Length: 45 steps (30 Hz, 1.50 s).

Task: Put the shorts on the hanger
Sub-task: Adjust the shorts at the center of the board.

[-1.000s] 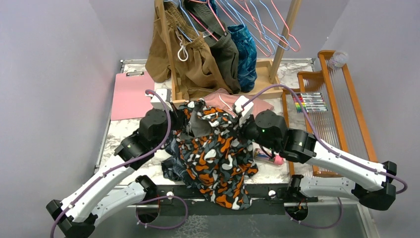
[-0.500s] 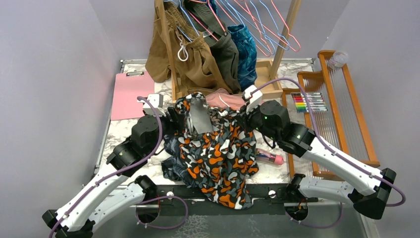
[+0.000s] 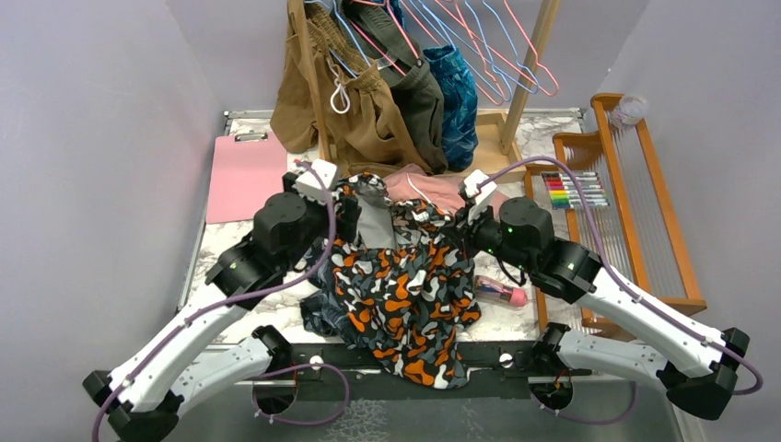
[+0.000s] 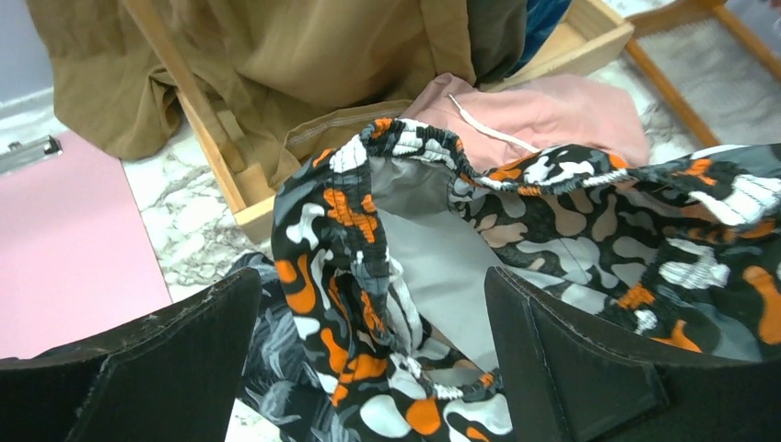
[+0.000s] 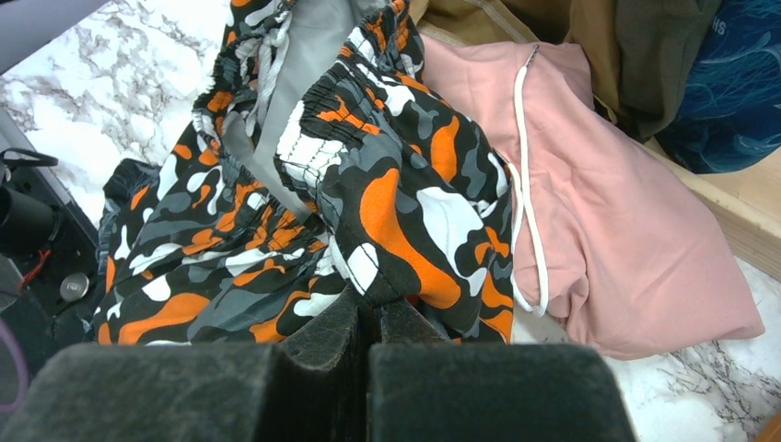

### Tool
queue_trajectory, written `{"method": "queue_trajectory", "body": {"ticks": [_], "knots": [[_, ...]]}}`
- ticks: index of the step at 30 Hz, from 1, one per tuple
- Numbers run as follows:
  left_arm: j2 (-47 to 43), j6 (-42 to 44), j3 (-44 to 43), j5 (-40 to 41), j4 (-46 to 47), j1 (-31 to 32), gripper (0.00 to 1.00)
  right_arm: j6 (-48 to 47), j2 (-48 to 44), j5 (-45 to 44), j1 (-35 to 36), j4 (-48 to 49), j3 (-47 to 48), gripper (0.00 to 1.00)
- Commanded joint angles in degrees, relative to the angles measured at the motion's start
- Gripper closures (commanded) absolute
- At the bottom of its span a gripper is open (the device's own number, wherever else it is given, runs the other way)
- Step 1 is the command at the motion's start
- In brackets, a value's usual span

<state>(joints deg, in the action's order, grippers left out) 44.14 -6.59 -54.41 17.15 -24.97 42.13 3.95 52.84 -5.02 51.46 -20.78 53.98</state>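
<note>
My left gripper should next move outward and down onto the raised waistband corner [image 3: 358, 180] [image 4: 362, 147] by the rack's foot, because my right gripper is already pinching the other end of the waistband.
The camouflage-print shorts [image 3: 396, 285] lie bunched in the middle of the table, waistband raised toward the back. My right gripper [image 3: 459, 227] is shut on the right side of the waistband; in the right wrist view its fingers [image 5: 368, 308] pinch a fold of the shorts [image 5: 405, 203]. My left gripper [image 3: 346, 214] is open at the left side of the waistband. In the left wrist view the shorts [image 4: 341, 212] hang loose between its spread fingers [image 4: 370, 285], gripped by neither. A thin pink wire hanger [image 3: 549, 75] hangs on the rack at the back.
Dusty-pink shorts [image 3: 428, 189] lie behind the camouflage pair, and navy leaf-print shorts [image 3: 318, 313] lie under its left side. Brown garments [image 3: 359, 120] hang on the wooden rack. A pink clipboard [image 3: 241, 175] lies left; markers [image 3: 576, 191] and a wooden frame [image 3: 635, 184] stand right.
My left gripper has let go of the waistband and opened wide, shifting slightly back. My right gripper, still shut on the shorts, has moved a little to the right.
</note>
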Motion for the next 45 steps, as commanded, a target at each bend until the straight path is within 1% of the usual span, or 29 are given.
{"method": "queue_trajectory", "body": {"ticks": [1, 5, 9, 17, 26, 34, 39, 40, 42, 45], "knots": [[7.02, 8.81, -2.78, -1.88, 2.39, 0.23, 0.06, -0.87, -1.92, 3.09, 0.04, -1.65, -0.99, 0.99], [13.96, 11.2, -6.15, 0.44, 1.67, 0.15, 0.07, -0.78, -2.64, 3.69, 0.03, -2.01, -1.41, 0.99], [19.02, 10.61, -9.89, 0.3, 2.12, -0.24, 0.07, -0.86, -3.02, 4.29, 0.03, -1.96, -1.84, 0.99], [27.77, 10.83, -17.18, 3.94, 0.06, -0.91, 0.1, -1.04, -3.75, 4.91, 0.06, -2.04, -1.82, 0.99], [31.62, 12.77, -19.22, 6.89, -3.67, -1.0, 0.14, -1.12, -4.95, 4.82, 0.04, -2.2, -1.98, 0.99], [33.5, 13.24, -19.72, 8.41, -4.28, -1.0, 0.23, -1.04, -4.93, 5.2, 0.04, -2.4, -1.88, 0.99], [35.34, 13.66, -20.85, 8.73, -4.13, -1.08, 0.34, -1.13, -5.19, 5.78, 0.04, -2.56, -1.6, 0.99], [35.61, 13.56, -21.3, 8.54, -4.06, -1.13, 0.38, -1.09, -5.28, 5.85, 0.04, -2.59, -1.58, 0.99], [36.02, 13.45, -21.97, 7.54, -3.75, -1.17, 0.49, -1.14, -5.38, 6.01, 0.04, -2.73, -1.5, 0.99], [36.22, 13.44, -22.23, 6.81, -3.71, -1.17, 0.7, -1.11, -5.46, 6.03, 0.04, -2.94, -1.41, 0.99]]}}
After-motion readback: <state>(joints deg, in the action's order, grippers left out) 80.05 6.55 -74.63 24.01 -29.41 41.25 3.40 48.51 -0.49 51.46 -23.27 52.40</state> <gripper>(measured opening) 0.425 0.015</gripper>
